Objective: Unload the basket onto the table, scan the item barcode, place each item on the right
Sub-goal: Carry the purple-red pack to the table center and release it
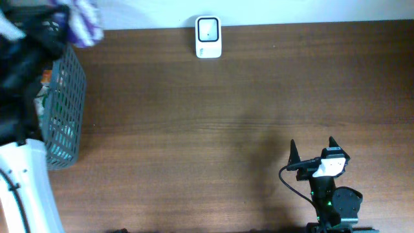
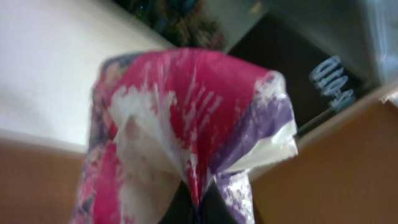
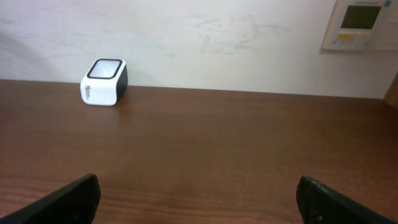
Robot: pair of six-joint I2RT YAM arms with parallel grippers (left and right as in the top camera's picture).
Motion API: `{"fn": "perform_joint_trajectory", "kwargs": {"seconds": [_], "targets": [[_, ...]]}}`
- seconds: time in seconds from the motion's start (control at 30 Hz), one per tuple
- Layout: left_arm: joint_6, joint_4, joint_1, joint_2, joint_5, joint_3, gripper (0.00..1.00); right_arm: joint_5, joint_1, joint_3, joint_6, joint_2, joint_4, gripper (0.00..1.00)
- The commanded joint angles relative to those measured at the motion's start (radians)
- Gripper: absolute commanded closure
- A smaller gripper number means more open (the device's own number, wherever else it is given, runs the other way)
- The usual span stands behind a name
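Observation:
The left gripper needs to swing across, lower the packet [image 1: 83, 19] and release it, as the clear wood before the scanner is below the gripper and to its right in the overhead view.
The item is a crinkled pink, purple and white plastic packet [image 2: 186, 112]. My left gripper [image 2: 198, 208] is shut on its lower fold, and the dark fingers pinch the film between them. From overhead the packet [image 1: 83, 19] hangs blurred at the far left corner, above the basket, with the left gripper [image 1: 65, 22] beside it. No barcode shows on the packet. The white scanner [image 1: 208, 37] with its dark window stands at the table's far edge, centre; the right wrist view has the scanner [image 3: 104, 81] far ahead on the left. My right gripper [image 1: 312, 147] stands open and holds nothing near the front right; the same right gripper [image 3: 198, 190] sits low over bare wood.
A grey mesh basket [image 1: 65, 110] stands at the table's left edge under the left arm. A white curved body [image 1: 26, 188] sits at the front left. On the wall behind the table hangs a control panel [image 3: 360, 23].

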Motion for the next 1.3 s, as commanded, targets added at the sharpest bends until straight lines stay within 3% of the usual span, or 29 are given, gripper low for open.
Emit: {"fn": "perform_joint_trajectory", "kwargs": {"seconds": [0.0,0.07,0.13,0.23,0.5,0.57,0.63,0.7,0.9,1.03,1.13,1.27], "targets": [[-0.013,-0.216,-0.208,0.0,-0.461,0.001,1.0,0.002,-0.006,-0.008,-0.003,-0.005,-0.002,0.01],[-0.013,-0.289,-0.317,0.024,-0.649,0.001,1.0,0.002,-0.006,-0.008,-0.003,-0.005,-0.002,0.01],[-0.013,-0.318,-0.425,0.072,-0.725,0.001,1.0,0.002,-0.006,-0.008,-0.003,-0.005,-0.002,0.01],[-0.013,-0.326,-0.574,0.206,-0.756,0.001,1.0,0.002,-0.006,-0.008,-0.003,-0.005,-0.002,0.01],[-0.013,-0.283,-0.78,0.523,-0.756,0.001,0.97,0.002,-0.006,-0.008,-0.003,-0.005,-0.002,0.01],[-0.013,-0.233,-0.804,0.57,-0.755,0.001,0.79,0.002,-0.006,-0.008,-0.003,-0.005,-0.002,0.01],[-0.013,-0.213,-0.82,0.584,-0.755,0.001,0.51,0.002,-0.006,-0.008,-0.003,-0.005,-0.002,0.01],[0.058,-0.183,-0.822,0.577,-0.743,0.014,0.01,0.002,-0.006,-0.008,-0.003,-0.005,-0.002,0.01],[0.301,-0.257,-0.699,0.37,-0.705,0.173,0.01,0.002,-0.006,-0.008,-0.003,-0.005,-0.002,0.01],[0.333,-0.319,-0.521,0.179,-0.811,0.173,0.01,0.002,-0.006,-0.008,-0.003,-0.005,-0.002,0.01],[0.333,-0.393,-0.259,0.062,-0.88,0.173,0.01,0.002,-0.006,-0.008,-0.003,-0.005,-0.002,0.01],[0.333,-0.485,0.018,0.058,-0.877,0.173,0.01,0.002,-0.006,-0.008,-0.003,-0.005,-0.002,0.01]]}}
